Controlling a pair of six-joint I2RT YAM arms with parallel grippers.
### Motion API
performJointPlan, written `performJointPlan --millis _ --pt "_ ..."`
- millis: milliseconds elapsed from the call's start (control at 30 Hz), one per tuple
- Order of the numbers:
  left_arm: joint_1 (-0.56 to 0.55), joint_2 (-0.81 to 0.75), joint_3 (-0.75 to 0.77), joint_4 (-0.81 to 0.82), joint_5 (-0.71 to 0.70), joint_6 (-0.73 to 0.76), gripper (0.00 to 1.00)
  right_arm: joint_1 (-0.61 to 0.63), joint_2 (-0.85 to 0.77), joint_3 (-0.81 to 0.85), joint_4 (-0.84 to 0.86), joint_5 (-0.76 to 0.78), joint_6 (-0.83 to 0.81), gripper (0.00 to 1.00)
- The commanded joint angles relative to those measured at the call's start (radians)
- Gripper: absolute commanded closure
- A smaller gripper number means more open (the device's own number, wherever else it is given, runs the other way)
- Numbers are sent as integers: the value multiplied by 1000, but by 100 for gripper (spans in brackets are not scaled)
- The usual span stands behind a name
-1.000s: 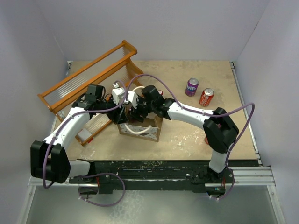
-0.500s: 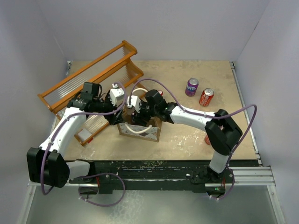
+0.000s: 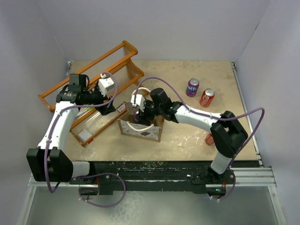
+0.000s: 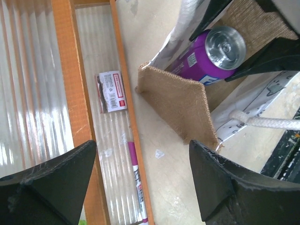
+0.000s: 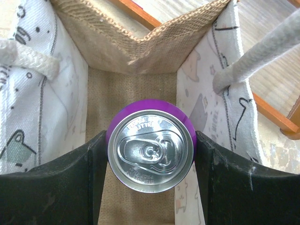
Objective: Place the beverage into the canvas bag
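Note:
I need to move my right gripper toward the bag's end (image 3: 124,114) (image 5: 133,54) next, which stands between it and the orange rack, and release the can, because the bag's bare burlap bottom is free there.
The canvas bag (image 3: 142,131) stands open on the table in front of the arms, tan burlap with white rope handles. My right gripper (image 3: 139,111) reaches down into it and is shut on a purple beverage can (image 5: 151,152), upright, between the bag's burlap floor and its printed white walls (image 5: 206,108). The same can shows inside the bag in the left wrist view (image 4: 213,56). My left gripper (image 3: 108,107) is open and empty, just left of the bag (image 4: 180,101) and above the edge of the orange rack.
An orange wooden rack (image 3: 93,79) with clear ribbed panels lies at the left; a pink-and-white marker (image 4: 136,180) and a small label packet (image 4: 111,91) lie in it. A second purple can (image 3: 192,87) and a red can (image 3: 206,97) stand at the back right.
My left gripper has pulled away from the bag, back to the left over the rack. My right gripper stays at the bag's mouth with the can held in it.

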Motion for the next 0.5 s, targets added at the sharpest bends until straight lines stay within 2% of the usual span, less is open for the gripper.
performJointPlan --millis 0,200,333,467 --pt "1 2 -27 40 -37 82 17 -22 -103 -3 38 -53 -60 100" --pt "-20 -29 -101 85 -18 135 17 -76 -201 -36 -151 -146 -209 100" --pt "-85 -13 -118 130 -27 143 17 -100 -243 -46 -205 -165 -258 100" --pt "-181 32 -132 208 -64 103 17 -99 -211 -14 -212 -185 -262 100"
